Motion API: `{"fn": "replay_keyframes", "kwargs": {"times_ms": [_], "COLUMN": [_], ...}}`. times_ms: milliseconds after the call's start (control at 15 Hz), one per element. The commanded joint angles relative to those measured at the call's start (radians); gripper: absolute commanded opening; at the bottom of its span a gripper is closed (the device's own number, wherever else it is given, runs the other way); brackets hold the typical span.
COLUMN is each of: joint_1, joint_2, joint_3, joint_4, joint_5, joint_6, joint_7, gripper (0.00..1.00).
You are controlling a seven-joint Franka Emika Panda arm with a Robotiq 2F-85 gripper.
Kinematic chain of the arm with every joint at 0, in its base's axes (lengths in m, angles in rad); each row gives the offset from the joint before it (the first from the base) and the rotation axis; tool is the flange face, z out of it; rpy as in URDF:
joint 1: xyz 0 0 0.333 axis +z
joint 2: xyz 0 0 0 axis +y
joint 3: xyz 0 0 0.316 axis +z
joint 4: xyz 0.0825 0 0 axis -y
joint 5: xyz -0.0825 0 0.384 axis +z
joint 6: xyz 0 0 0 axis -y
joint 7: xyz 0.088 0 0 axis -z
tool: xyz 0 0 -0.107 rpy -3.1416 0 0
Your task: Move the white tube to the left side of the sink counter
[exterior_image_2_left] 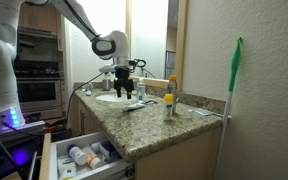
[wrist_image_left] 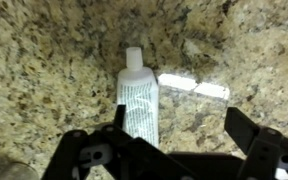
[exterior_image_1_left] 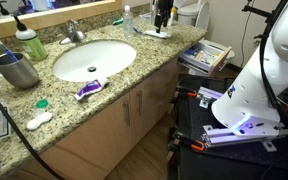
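Observation:
The printed body of the white tube lies off-centre near one finger, so I should next move my gripper to the left in the wrist view and lower it around the tube's body.
The white tube (wrist_image_left: 139, 102) lies flat on the speckled granite sink counter (wrist_image_left: 44, 70), cap pointing away from me. My gripper (wrist_image_left: 181, 122) is open just above it. The tube lies close against one finger, and the other finger is well off to the side. In an exterior view the gripper (exterior_image_1_left: 162, 18) hovers over the tube (exterior_image_1_left: 154, 33) at the far end of the counter (exterior_image_1_left: 134, 70), beyond the white basin (exterior_image_1_left: 92, 60). It also shows in an exterior view (exterior_image_2_left: 127, 90) above the tube (exterior_image_2_left: 132, 104).
A purple-and-white tube (exterior_image_1_left: 88, 88) lies in front of the basin, with a small white lumpy object (exterior_image_1_left: 39, 120) near the counter edge. A grey cup (exterior_image_1_left: 18, 70), green bottle (exterior_image_1_left: 28, 42) and faucet (exterior_image_1_left: 75, 33) stand around the basin. A yellow-capped bottle (exterior_image_2_left: 168, 103) stands near the gripper. A drawer (exterior_image_2_left: 79, 155) is open below.

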Motion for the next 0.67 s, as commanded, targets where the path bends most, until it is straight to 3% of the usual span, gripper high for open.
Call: {"fn": "replay_keyframes", "kwargs": {"times_ms": [0,133,200,467,600], "joint_1": [0.002,0.018,-0.009,-0.011,-0.045], "joint_2": [0.160,0.215,0.156,0.206,0.217], "joint_3": [0.003,-0.052,0.009,-0.023,0.032], "joint_4": [0.110,0.149,0.096,0.144,0.145], "joint_5": [-0.090,-0.222,-0.158,-0.225,-0.158], "joint_6": [0.061,0.142,0.096,0.126,0.093], "joint_7": [-0.055,0.026,0.004,0.037,0.008], "gripper": [1.00,1.00,1.00,1.00,1.00]}}
